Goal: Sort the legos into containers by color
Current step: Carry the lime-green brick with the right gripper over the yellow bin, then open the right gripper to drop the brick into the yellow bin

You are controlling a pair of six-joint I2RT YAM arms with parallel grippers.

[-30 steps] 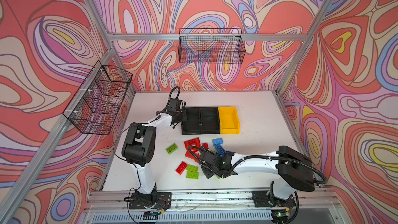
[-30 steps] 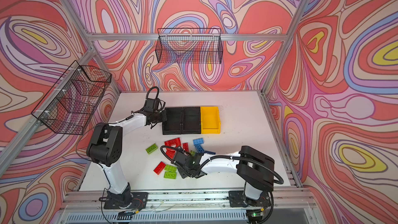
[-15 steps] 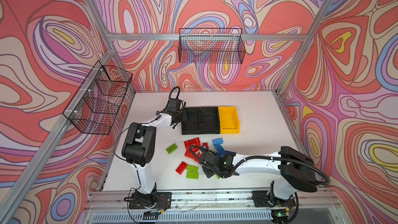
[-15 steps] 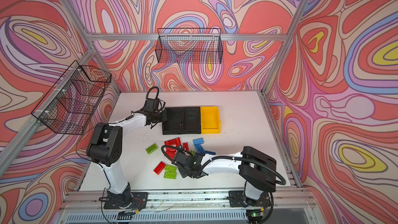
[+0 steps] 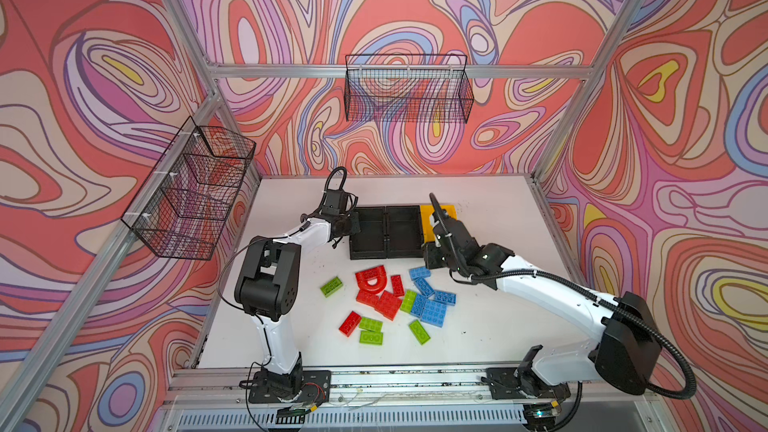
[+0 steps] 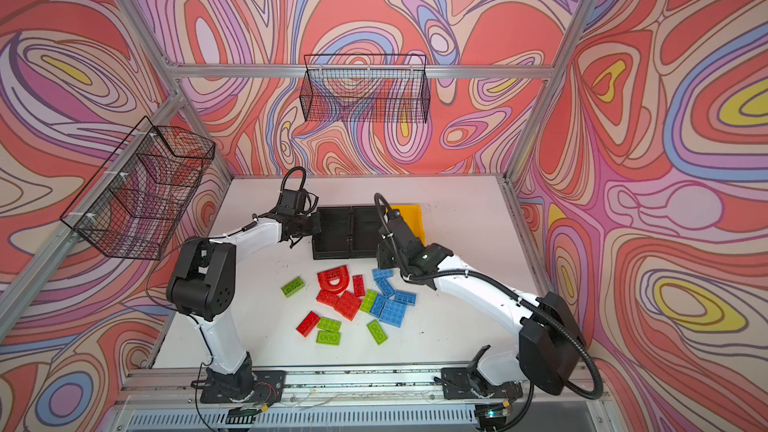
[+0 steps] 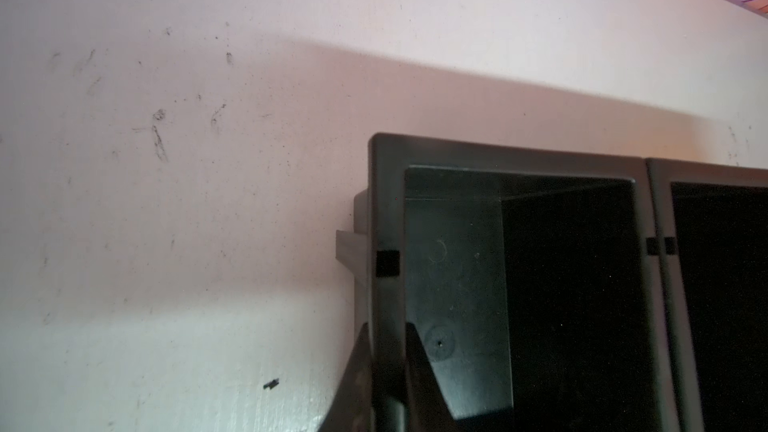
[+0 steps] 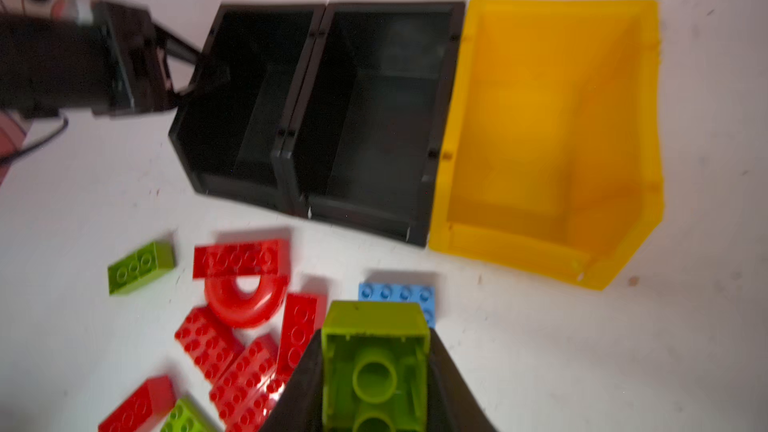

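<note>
The right gripper swings outward over the yellow container point(image 8: 524, 108) next and lowers between its sides to release the lime green lego point(image 8: 374, 367), since that container is open and empty.
Three joined containers stand at the back: two black point(image 5: 386, 232) point(image 8: 291, 139) and one yellow point(image 5: 446, 209) point(image 8: 540, 238), all with nothing inside. My left gripper point(image 7: 386, 334) point(image 5: 353, 224) is shut on the outer side wall of the end black container point(image 7: 457, 243). My right gripper point(image 8: 376, 338) point(image 5: 433, 257) hangs above the table in front of the yellow container, shut on a lime green lego point(image 8: 374, 367) with its hollow underside towards the camera. Red, blue and green legos lie loose in the middle, among them a red arch point(image 5: 374, 280) point(image 8: 245, 297).
A green lego point(image 5: 331, 286) lies apart to the left of the pile, and blue ones point(image 5: 432, 309) bunch on its right. Wire mesh baskets hang on the left wall point(image 5: 191, 193) and back wall point(image 5: 409, 93). An aluminium rail point(image 5: 374, 376) runs along the table's front.
My right gripper has closed on a green lego in the pile, lifted it and carried it back towards the containers. The left arm has stayed put.
</note>
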